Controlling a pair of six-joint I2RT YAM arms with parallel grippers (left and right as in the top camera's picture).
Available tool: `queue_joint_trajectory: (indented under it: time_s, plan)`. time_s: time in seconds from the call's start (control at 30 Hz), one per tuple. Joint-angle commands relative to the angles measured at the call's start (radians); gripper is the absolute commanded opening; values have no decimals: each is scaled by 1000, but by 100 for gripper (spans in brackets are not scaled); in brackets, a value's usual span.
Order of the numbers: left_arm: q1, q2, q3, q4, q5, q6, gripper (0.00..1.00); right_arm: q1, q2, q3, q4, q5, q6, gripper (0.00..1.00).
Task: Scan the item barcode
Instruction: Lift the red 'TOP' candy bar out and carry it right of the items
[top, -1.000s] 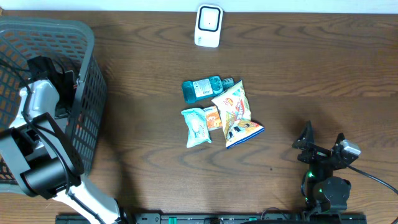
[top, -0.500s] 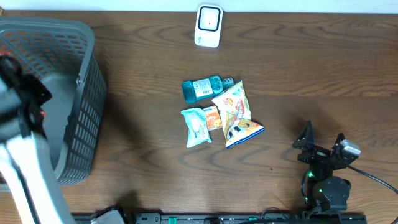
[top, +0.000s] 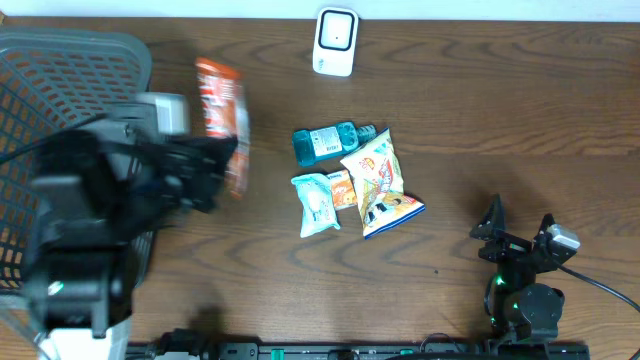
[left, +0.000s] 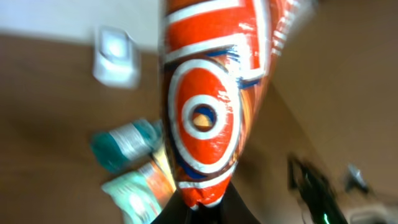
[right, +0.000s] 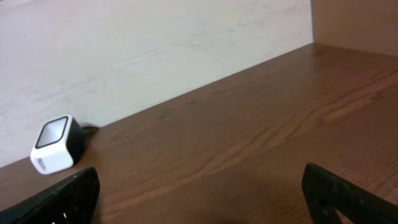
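My left gripper will next cross the pile, lower and let go, since clear tabletop beyond the yellow snack bag is below it and to its right in the overhead view.
An orange-red snack bag (top: 221, 108) with white and blue rings hangs in the air between the basket and the pile of items. My left gripper (top: 222, 162) is shut on the bag's lower end. In the left wrist view the bag (left: 211, 106) fills the middle, pinched at the bottom in my left gripper (left: 205, 210). No barcode shows on it. The white scanner (top: 335, 42) stands at the table's far edge, also seen as the scanner (left: 115, 55) and the scanner (right: 55, 144). My right gripper (top: 518, 232) rests open at the near right, and in its own view the right gripper (right: 202, 193) holds nothing.
A grey mesh basket (top: 140, 62) stands at the left edge. In the middle lies a pile: a teal bottle (top: 325, 142), a yellow snack bag (top: 377, 172), a pale teal pouch (top: 315, 205) and a small orange packet (top: 343, 188). A white wall (right: 155, 43) rises behind the scanner.
My left arm has come up out of the basket and swung right over the table, carrying the orange-red bag. The right arm has not moved.
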Motion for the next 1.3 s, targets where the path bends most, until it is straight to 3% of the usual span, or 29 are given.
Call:
queue_joint_trajectory:
  time_s: [0.0, 0.13, 0.2, 0.3, 0.33, 0.57, 0.7, 0.9, 0.93, 1.0, 1.03, 1.13, 1.27]
  plan:
    - [-254, 90, -58, -1, -84, 12, 7, -4, -5, -1, -5, 2, 3, 99]
    - [-484, 235, -61, 109, -243, -39, 7, -4, -5, -1, -5, 2, 3, 99]
    - [-578, 328, -61, 256, -311, -77, 7, -4, -5, -1, -5, 2, 3, 99]
    - [-661, 457, -61, 464, -404, -219, 7, -4, -5, -1, -5, 2, 3, 99]
    - [-705, 563, -61, 619, -440, -343, 8, -4, -5, -1, -5, 2, 3, 99]
    - [-795, 876, -61, 1039, -446, -645, 7, -4, -5, -1, -5, 2, 3, 99]
    - [-818, 996, -61, 1155, -447, -691, 7, -4, -5, -1, -5, 2, 3, 99]
    - [-820, 1051, -61, 1141, -451, -688, 9, -4, -5, -1, -5, 2, 3, 99]
    - [-819, 1051, -61, 1143, -457, -679, 23, -4, -5, -1, -5, 2, 3, 99]
    - [-817, 1045, -61, 1142, -472, -679, 65, -4, -5, -1, -5, 2, 3, 99]
    - [-814, 1040, -61, 1143, -473, -678, 73, -4, -5, -1, -5, 2, 3, 99]
    - [-801, 1020, -61, 1141, -472, -638, 86, -4, -5, -1, -5, 2, 3, 99]
    - [-783, 974, -60, 1089, -473, -580, 89, -4, -5, -1, -5, 2, 3, 99]
